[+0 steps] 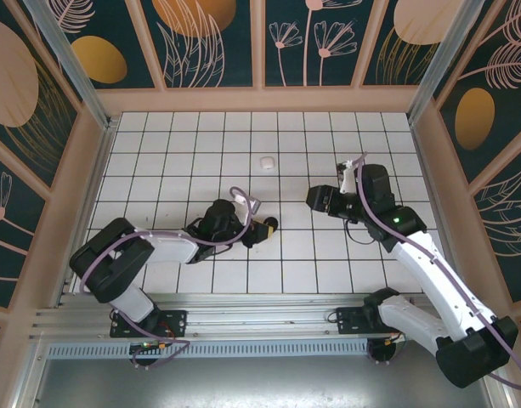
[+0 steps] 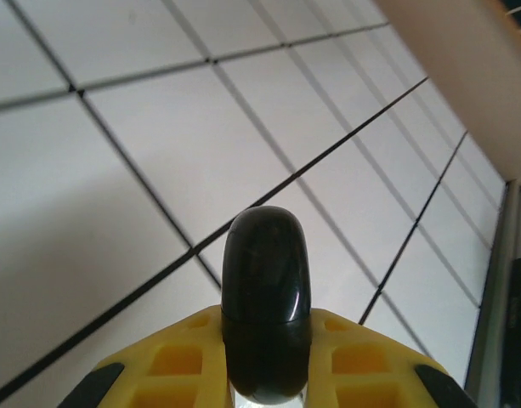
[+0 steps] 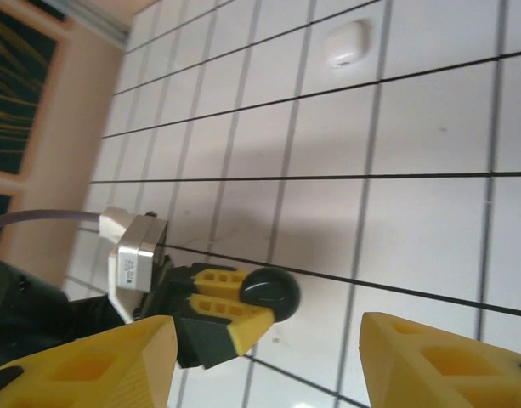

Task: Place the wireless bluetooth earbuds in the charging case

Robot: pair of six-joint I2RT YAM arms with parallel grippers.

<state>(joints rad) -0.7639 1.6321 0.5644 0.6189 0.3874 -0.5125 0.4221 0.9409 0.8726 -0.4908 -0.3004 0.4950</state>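
My left gripper should next lower the case until it touches the white tile beneath and then let go, since the glossy black charging case (image 1: 269, 225) still hangs just above the floor.
My left gripper (image 1: 260, 229) is shut on a glossy black charging case (image 1: 269, 225), an oval with its lid closed along a seam. In the left wrist view the case (image 2: 264, 297) stands between the yellow fingers (image 2: 175, 365), just above the tiles. The right wrist view has the case (image 3: 271, 293) and the left gripper (image 3: 235, 308) ahead of my right gripper (image 3: 268, 365), which is open and holds nothing. My right gripper (image 1: 316, 201) hovers a tile or two to the right of the case. A small white rounded piece (image 1: 265, 161) (image 3: 345, 42) lies farther back; whether it is an earbud I cannot tell. Black earbuds are out of view.
The white tiled floor (image 1: 201, 153) is walled by wooden panels on the left, right and back (image 1: 260, 100). A metal rail (image 1: 260, 306) runs along the near edge by the arm bases.
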